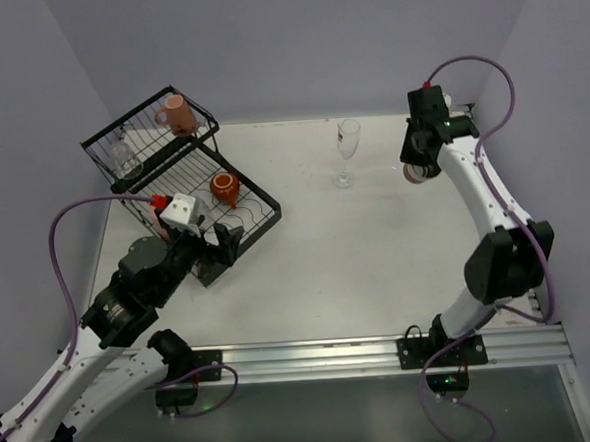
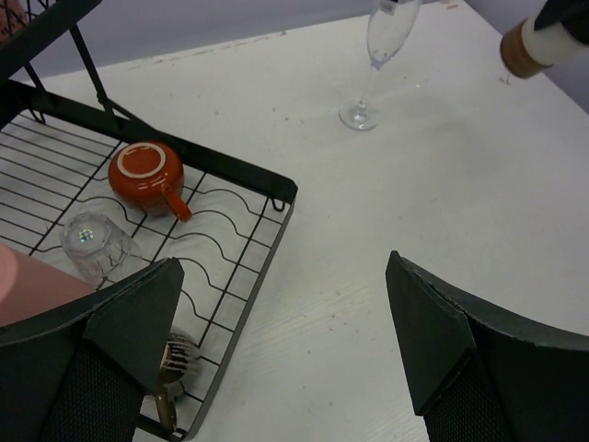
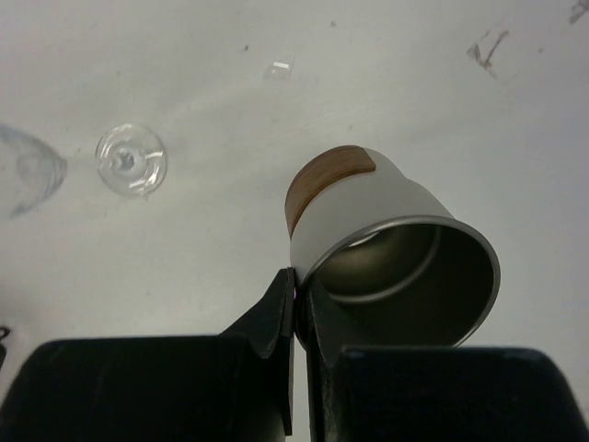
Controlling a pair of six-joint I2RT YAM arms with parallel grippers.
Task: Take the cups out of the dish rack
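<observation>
The cup's brown base is still hanging above the table, so I will next bring my right gripper down toward the bare table beneath the cup (image 1: 425,189) (image 3: 382,120) to let go of the cup's rim.
The black dish rack (image 1: 258,193) stands at the far left. A pink mug (image 1: 175,114) and a clear glass (image 1: 123,156) sit in its raised basket. An orange-red mug (image 1: 224,188) lies upside down on the flat tray, also in the left wrist view (image 2: 145,173), next to an upturned clear tumbler (image 2: 95,246). My left gripper (image 2: 285,276) is open and empty over the rack's near corner. My right gripper (image 3: 299,304) is shut on the rim of a silvery cup with a brown base (image 3: 386,230), held above the table at the far right.
A clear stemmed glass (image 1: 347,150) stands upright on the table left of my right gripper; its foot shows in the right wrist view (image 3: 131,158). A small ribbed brown-handled item (image 2: 175,354) lies in the rack's near corner. A pink surface (image 2: 28,290) shows at the left edge.
</observation>
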